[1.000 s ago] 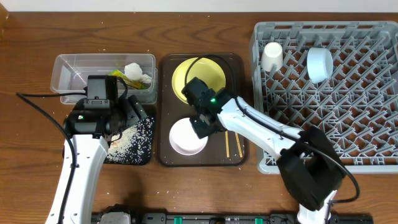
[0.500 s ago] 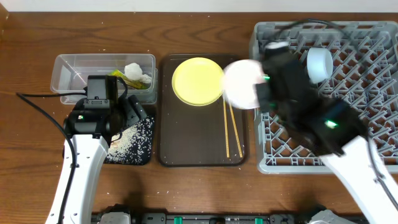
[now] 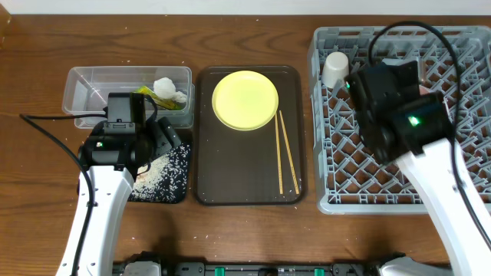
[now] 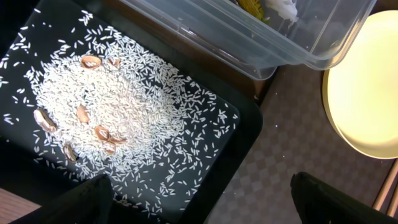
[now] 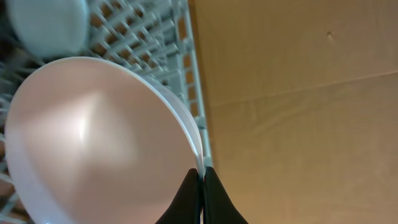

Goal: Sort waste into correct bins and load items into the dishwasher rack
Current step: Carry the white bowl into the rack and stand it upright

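Observation:
My right gripper lowers next to stand the tilted white bowl and release its rim in the rack slots beside the light blue bowl (image 5: 43,25), since those lie below.
My right gripper (image 5: 202,177) is shut on the rim of the white bowl (image 5: 93,137) and holds it tilted over the grey dishwasher rack (image 3: 430,165). In the overhead view my right arm (image 3: 391,103) hides the bowl. The light blue bowl (image 5: 43,25) lies in the rack beside it, and the white cup (image 3: 335,69) stands at the rack's back left. My left gripper (image 4: 205,205) is open and empty over the edge of the black tray (image 4: 249,149), which holds rice crumbs (image 4: 118,106). The clear tub (image 3: 92,92) holds the tissue (image 3: 169,88) and wrapper (image 3: 148,93).
The dark brown serving tray (image 3: 230,169) lies between the bins and the rack. It holds the yellow plate (image 3: 244,100) at the back and the chopsticks (image 3: 284,153) along its right side. Cables run beside both arms.
My right arm lifted the white bowl off the serving tray and carried it right, over the rack. The left arm has not moved.

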`<state>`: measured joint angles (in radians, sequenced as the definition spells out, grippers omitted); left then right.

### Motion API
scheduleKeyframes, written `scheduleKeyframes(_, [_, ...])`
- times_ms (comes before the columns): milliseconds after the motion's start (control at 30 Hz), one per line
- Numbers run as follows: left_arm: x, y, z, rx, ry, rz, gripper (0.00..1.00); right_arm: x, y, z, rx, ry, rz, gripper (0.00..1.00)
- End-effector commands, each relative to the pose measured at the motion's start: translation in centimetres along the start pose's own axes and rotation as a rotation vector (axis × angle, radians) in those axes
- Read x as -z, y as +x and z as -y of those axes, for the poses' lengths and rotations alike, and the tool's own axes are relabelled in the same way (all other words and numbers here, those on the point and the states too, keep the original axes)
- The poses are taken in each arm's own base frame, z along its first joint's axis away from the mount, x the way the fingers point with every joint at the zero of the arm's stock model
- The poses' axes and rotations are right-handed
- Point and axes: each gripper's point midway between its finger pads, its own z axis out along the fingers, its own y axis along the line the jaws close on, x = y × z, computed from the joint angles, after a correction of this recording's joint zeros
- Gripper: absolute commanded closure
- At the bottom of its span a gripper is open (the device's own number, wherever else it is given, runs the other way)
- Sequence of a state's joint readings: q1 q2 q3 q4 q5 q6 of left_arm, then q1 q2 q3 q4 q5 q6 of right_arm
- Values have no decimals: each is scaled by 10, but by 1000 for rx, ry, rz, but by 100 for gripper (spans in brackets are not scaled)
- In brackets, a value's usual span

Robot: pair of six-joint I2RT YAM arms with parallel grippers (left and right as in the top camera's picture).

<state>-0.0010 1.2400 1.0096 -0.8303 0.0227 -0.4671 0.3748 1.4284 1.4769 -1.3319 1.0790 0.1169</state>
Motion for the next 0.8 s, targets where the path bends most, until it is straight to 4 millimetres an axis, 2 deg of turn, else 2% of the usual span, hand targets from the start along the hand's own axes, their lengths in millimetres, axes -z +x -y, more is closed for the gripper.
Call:
scheduleKeyframes(0, [2,-4,-1,4,-7,9,6,-21,-1,1,84,132,-63,99])
scheduleKeyframes(233, [2,-4,-1,4,-7,9,6,-48,-10,-33,239,202,-132,99])
scheduleKeyframes(400, [2,-4,-1,4,-7,9,6,-59,-19,-42,326,303,-139,99])
scheduleKeyframes(767, [2,-4,-1,4,-7,9,6,-75,-14,-70,360,246,-183,99])
